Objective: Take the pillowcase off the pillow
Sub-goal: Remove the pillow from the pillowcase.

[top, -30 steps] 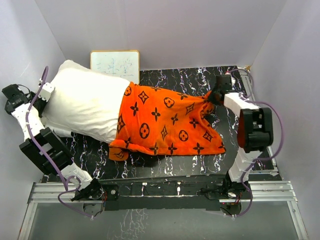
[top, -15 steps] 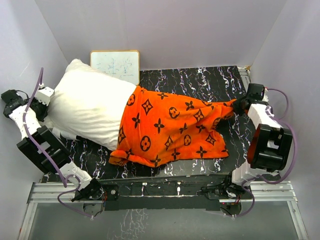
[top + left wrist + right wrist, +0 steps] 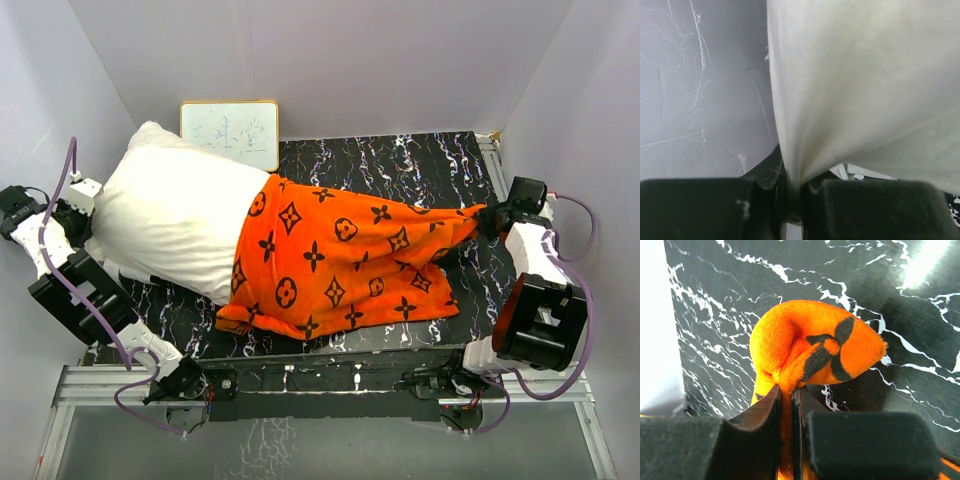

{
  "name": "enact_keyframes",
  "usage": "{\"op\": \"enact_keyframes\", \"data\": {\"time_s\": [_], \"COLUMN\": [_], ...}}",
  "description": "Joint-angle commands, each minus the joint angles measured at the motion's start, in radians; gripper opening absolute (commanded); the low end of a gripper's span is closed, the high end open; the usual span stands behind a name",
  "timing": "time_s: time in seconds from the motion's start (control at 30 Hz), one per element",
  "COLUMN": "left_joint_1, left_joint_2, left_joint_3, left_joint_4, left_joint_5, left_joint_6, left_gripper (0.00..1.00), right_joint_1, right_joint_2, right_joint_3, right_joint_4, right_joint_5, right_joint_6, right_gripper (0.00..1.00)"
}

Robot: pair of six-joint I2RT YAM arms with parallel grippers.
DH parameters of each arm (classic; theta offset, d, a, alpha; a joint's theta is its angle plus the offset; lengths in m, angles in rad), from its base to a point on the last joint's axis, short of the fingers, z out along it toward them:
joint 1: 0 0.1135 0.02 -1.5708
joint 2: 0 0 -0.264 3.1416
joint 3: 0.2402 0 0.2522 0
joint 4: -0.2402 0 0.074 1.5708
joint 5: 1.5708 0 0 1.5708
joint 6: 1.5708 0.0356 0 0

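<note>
The enclosure's side (image 3: 540, 152) stands right of my right gripper in the top view, so I will pull outward toward it, then release, as the pillowcase (image 3: 345, 265) still covers the pillow.
The plain off-white pillow (image 3: 175, 215) lies across the left half of the table. Its right part is inside the orange pillowcase (image 3: 345, 265) with dark brown motifs, which stretches to the right. My left gripper (image 3: 78, 208) is shut on the pillow's left corner; the left wrist view shows white fabric (image 3: 850, 85) pinched between the pads (image 3: 792, 187). My right gripper (image 3: 490, 216) is shut on the pillowcase's right corner, seen bunched between the jaws in the right wrist view (image 3: 810, 347), at the table's right side.
A small framed whiteboard (image 3: 230, 130) leans against the back wall behind the pillow. The black marbled tabletop (image 3: 390, 160) shows behind and in front of the pillowcase. Enclosure walls stand close on both sides. A metal rail (image 3: 330, 385) runs along the near edge.
My right gripper has pulled the pillowcase corner to the right and nearer, stretching the cover out. About as much white pillow is exposed as before. The left arm has drawn slightly left with the pillow corner.
</note>
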Motion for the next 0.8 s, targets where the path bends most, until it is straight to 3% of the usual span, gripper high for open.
{"op": "enact_keyframes", "data": {"time_s": [0.0,0.37,0.57,0.7,0.77], "left_joint_1": [0.098,0.139,0.14,0.106,0.058], "left_joint_2": [0.013,0.086,0.083,0.043,0.01], "left_joint_3": [0.114,0.138,0.127,0.127,0.12], "left_joint_4": [0.199,0.404,0.405,0.303,0.247], "left_joint_5": [-0.148,-0.245,-0.245,-0.194,-0.173], "left_joint_6": [0.089,0.217,0.223,0.182,0.138], "left_gripper": [0.0,0.0,0.0,0.0,0.0], "right_joint_1": [-0.132,-0.188,-0.193,-0.134,-0.049], "right_joint_2": [-0.036,0.077,0.112,0.092,0.064], "right_joint_3": [0.014,0.283,0.376,0.353,0.286], "right_joint_4": [0.087,-0.019,-0.092,0.009,0.207], "right_joint_5": [0.207,0.222,0.311,0.29,0.293], "right_joint_6": [0.164,0.241,0.248,0.137,-0.053], "right_gripper": [0.08,0.08,0.09,0.08,0.09]}}
